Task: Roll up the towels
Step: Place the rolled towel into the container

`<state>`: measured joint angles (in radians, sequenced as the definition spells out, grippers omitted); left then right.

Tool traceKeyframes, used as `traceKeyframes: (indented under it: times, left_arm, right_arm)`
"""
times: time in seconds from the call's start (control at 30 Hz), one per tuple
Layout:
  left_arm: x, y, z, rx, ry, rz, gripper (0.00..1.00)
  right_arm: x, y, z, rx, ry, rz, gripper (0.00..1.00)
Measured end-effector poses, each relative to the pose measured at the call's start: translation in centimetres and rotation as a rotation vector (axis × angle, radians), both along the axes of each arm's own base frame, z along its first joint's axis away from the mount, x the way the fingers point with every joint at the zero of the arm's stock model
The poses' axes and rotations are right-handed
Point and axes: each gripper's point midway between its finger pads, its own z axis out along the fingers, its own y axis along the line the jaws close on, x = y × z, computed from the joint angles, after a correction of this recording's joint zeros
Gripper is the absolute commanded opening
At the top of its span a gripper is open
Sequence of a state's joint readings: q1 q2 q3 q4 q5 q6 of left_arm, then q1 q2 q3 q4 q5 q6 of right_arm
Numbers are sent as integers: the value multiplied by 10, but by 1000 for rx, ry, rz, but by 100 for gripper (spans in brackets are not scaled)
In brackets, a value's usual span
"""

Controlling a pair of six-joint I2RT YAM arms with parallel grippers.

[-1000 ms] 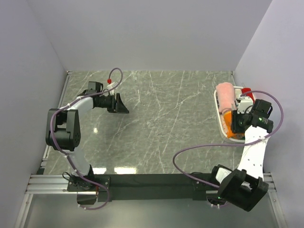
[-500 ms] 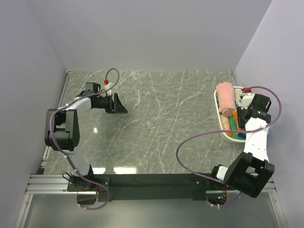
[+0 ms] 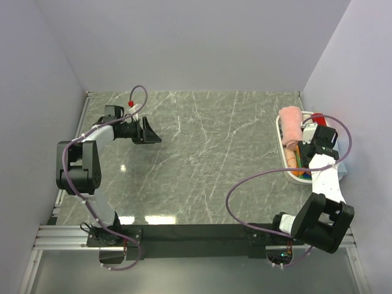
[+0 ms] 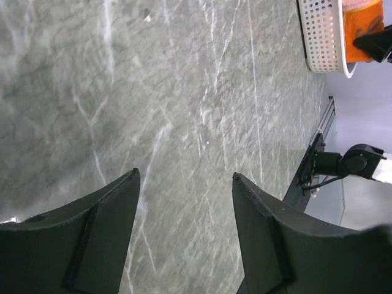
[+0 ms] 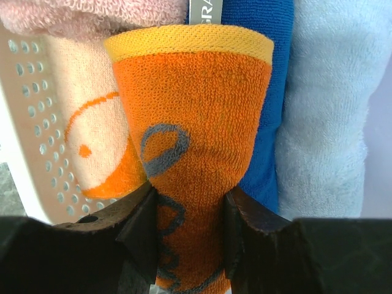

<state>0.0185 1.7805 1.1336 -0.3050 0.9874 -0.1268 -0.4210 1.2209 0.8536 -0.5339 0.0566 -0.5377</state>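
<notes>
The orange towel is held over the blue one. My right gripper will lower the orange towel beside it, onto the strip by the basket's side with holes, left in the top view.
My right gripper (image 5: 187,229) is shut on a rolled orange towel (image 5: 193,141) with grey lettering and a yellow edge, over the white basket (image 3: 282,149) at the far right of the table. Beside it lie a pink towel (image 5: 92,15), a blue towel (image 5: 260,92) and a pale blue towel (image 5: 327,104). In the top view the pink roll (image 3: 291,125) lies across the basket's far end, and the right gripper (image 3: 308,147) is over the basket. My left gripper (image 3: 150,131) is open and empty above the marble at the far left; its fingers (image 4: 104,233) frame bare table.
The perforated basket wall (image 5: 33,153) is at the left of the right wrist view; the basket also shows far off in the left wrist view (image 4: 321,37). The side wall stands right next to the basket. The grey marble table (image 3: 208,159) spans between the arms.
The right arm has sunk lower over the basket with the orange towel in its jaws. The left gripper has shifted slightly toward the far left.
</notes>
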Motion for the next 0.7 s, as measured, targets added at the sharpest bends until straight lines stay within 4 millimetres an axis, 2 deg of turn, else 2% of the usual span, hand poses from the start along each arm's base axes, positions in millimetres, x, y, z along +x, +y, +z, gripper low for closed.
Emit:
traceKeyframes:
  times: [0.43,0.7]
  left_arm:
    - [-3,4,-5,-12,27,19,68]
    - [-3,3,-5,-15,29,17,69]
  right_arm:
    - [1,12,0,17,-4,22,0]
    - [-7,36,-18,99,38,48,0]
